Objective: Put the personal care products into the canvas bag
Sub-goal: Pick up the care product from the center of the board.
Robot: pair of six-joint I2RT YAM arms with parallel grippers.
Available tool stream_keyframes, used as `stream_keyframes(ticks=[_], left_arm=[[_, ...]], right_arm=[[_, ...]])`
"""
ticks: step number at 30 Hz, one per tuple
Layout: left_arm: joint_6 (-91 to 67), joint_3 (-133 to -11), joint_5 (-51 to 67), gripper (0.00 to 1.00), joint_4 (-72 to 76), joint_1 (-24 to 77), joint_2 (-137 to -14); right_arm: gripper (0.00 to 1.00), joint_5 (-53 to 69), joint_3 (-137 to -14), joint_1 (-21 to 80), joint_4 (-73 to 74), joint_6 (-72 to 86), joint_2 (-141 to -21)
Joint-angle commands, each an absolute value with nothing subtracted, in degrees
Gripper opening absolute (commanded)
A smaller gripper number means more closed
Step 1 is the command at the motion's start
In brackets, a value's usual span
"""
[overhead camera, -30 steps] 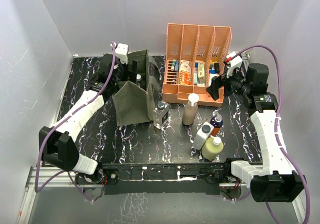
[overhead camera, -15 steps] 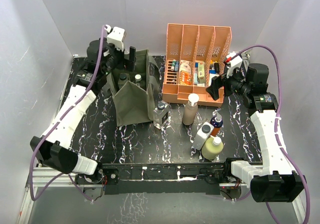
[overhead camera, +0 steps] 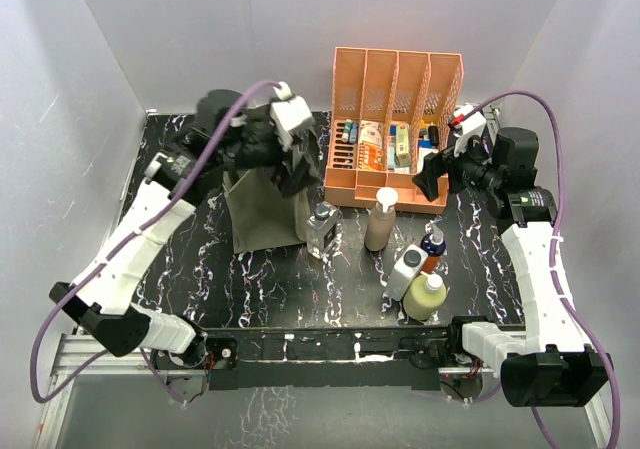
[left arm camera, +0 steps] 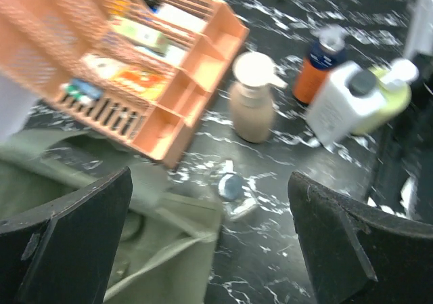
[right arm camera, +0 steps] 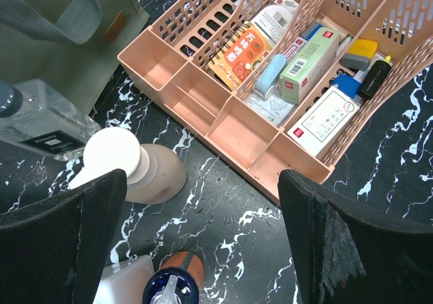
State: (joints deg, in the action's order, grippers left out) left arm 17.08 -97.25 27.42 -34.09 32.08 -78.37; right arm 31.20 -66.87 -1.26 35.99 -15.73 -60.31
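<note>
I need to bring my left gripper down and back around the clear glass bottle's body [overhead camera: 321,235], as the bottle is below it and closer to my base, beside the bag [overhead camera: 262,207].
The olive canvas bag [overhead camera: 262,207] stands left of centre, its mouth mostly hidden by my left arm. My left gripper [overhead camera: 296,174] hangs open and empty over the bag's right edge [left arm camera: 169,250]. To the bag's right stand a clear glass bottle [overhead camera: 322,227] [left arm camera: 230,185], a tall beige bottle [overhead camera: 381,219] [left arm camera: 254,107], a white grey-capped bottle [overhead camera: 406,272], a small orange-blue bottle [overhead camera: 432,249] and a pale yellow bottle [overhead camera: 425,296]. My right gripper [overhead camera: 430,174] [right arm camera: 201,182] is open above the table between the beige bottle [right arm camera: 132,165] and the organiser, holding nothing.
A peach slotted file organiser [overhead camera: 395,184] [right arm camera: 223,111] with small boxes and tubes stands at the back, just behind the bottles and right of the bag. White walls close in the black marbled table [overhead camera: 280,289] on three sides.
My left arm has swung from the back-left corner rightward over the bag, its gripper staying open. The right arm and the bottles have not moved.
</note>
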Motion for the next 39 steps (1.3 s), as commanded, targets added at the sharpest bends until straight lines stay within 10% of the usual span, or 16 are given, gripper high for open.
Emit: stream_keyframes(ticks=[1, 23, 39], left_arm=[[23.93, -96.56, 28.14, 0.96, -43.38, 39.64, -80.29], [18.78, -90.91, -8.57, 0.96, -38.72, 55.21, -94.09], [16.28, -87.88, -11.68, 0.92, -40.59, 55.11, -96.74]], right_arm=[[0.99, 29.74, -68.45, -1.70, 34.50, -15.44, -58.87], [0.99, 31.47, -66.36, -4.31, 34.10, -14.68, -58.23], [0.99, 31.45, -64.78, -4.55, 33.66, -14.68, -56.80]])
